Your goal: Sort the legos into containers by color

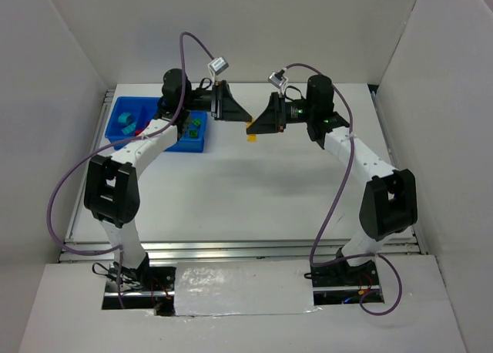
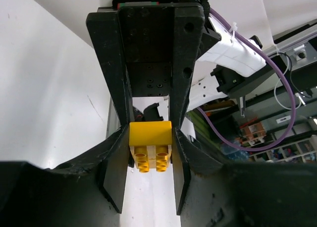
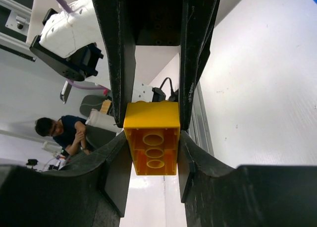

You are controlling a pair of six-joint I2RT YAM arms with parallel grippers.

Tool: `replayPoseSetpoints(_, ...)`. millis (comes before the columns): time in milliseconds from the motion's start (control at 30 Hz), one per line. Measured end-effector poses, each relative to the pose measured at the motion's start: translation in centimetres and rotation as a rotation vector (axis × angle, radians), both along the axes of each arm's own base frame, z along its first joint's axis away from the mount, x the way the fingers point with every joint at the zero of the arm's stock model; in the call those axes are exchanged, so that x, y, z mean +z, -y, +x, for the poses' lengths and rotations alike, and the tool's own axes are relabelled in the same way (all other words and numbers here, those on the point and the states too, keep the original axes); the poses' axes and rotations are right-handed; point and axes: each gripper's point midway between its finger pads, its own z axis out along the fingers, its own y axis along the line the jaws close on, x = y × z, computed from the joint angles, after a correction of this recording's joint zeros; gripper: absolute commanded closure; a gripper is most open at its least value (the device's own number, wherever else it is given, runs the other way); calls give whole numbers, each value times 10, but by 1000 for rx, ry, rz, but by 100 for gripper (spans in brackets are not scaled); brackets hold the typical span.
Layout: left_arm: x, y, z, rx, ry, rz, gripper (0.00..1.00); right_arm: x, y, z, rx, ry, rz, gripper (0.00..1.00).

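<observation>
My left gripper has the tray section beside the green legos below it, to its left in the top view. It needs to swing over that section next, go down and release.
A yellow lego (image 2: pixel 150 134) hangs above the table between my two grippers, which meet tip to tip. My left gripper (image 2: pixel 148 197) is shut on its sides, studs facing that wrist camera. My right gripper (image 3: pixel 153 197) is shut on the same lego (image 3: pixel 152 146) from the other side, and the brick's hollow underside faces that camera. From above, the left gripper (image 1: pixel 243 117) and right gripper (image 1: pixel 257 122) touch noses, with a bit of yellow (image 1: pixel 251 137) showing just under them. The blue tray of containers (image 1: pixel 117 106) lies at the back left, partly hidden by the left arm.
A cyan lego (image 1: pixel 127 122) lies in a left compartment and green legos (image 1: pixel 196 124) in the right end one. White walls close in on three sides. Purple cables loop from both arms.
</observation>
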Motion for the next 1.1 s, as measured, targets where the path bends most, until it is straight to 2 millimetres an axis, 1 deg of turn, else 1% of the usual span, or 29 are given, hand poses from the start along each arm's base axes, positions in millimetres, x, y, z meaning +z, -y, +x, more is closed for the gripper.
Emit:
replayPoseSetpoints(67,0,0,-1,-3,-6,0,76,0,0,1,-6,6,-4,99)
replayPoseSetpoints(100,1,0,-1,-3,-8,-1,83,0,0,2,-5,6,-6,99)
replayPoseSetpoints(133,1,0,-1,-3,-10,-2,95,1,-1,2,-3,7,-7,98)
replayPoseSetpoints(167,2,-1,0,-1,-7,-5,100,2,-1,2,1,8,-9,96)
replayPoseSetpoints(200,3,-1,0,0,-4,-7,100,2,-2,2,4,11,-9,91)
replayPoseSetpoints(233,4,-2,0,0,-3,-10,100,3,-3,3,6,13,-9,80)
replayPoseSetpoints(267,5,-2,0,1,-2,-13,100,4,-3,3,8,18,-8,23)
replayPoseSetpoints(300,7,-3,0,-2,2,-16,100,5,-4,3,8,14,-9,1)
replayPoseSetpoints(400,9,-3,-3,-19,17,-21,100,2,-6,6,1,18,-11,0)
replayPoseSetpoints(467,9,-4,-1,-13,23,-15,100,-1,-6,7,-7,8,-16,0)
replayPoseSetpoints(500,8,-5,3,-1,29,-8,100,-3,-6,7,-11,7,-19,0)
replayPoseSetpoints(567,10,-14,19,61,39,14,100,-10,-6,8,-18,3,-29,0)
replayPoseSetpoints(633,15,-31,46,168,71,47,100,-21,-5,8,-31,-12,-49,0)
replayPoseSetpoints(733,22,-68,97,404,132,151,100,-45,-1,9,-75,-55,-107,0)
replayPoseSetpoints(767,22,-86,118,523,156,208,100,-55,1,11,-100,-70,-135,0)
replayPoseSetpoints(833,13,-121,155,733,171,337,100,-69,6,14,-154,-96,-196,0)
replayPoseSetpoints(867,7,-142,174,853,174,415,100,-77,9,16,-189,-107,-236,0)
replayPoseSetpoints(900,-2,-159,188,936,177,485,100,-84,13,17,-220,-113,-276,0)
replayPoseSetpoints(967,-30,-197,214,1096,161,648,100,-96,23,18,-281,-123,-360,0)
replayPoseSetpoints(1000,-52,-218,224,1162,135,742,100,-101,28,19,-316,-121,-402,1)
replayPoseSetpoints(1033,-70,-232,230,1199,109,807,100,-104,34,18,-342,-120,-436,0)
replayPoseSetpoints(1100,-116,-262,239,1238,48,949,100,-104,43,16,-386,-106,-484,0)
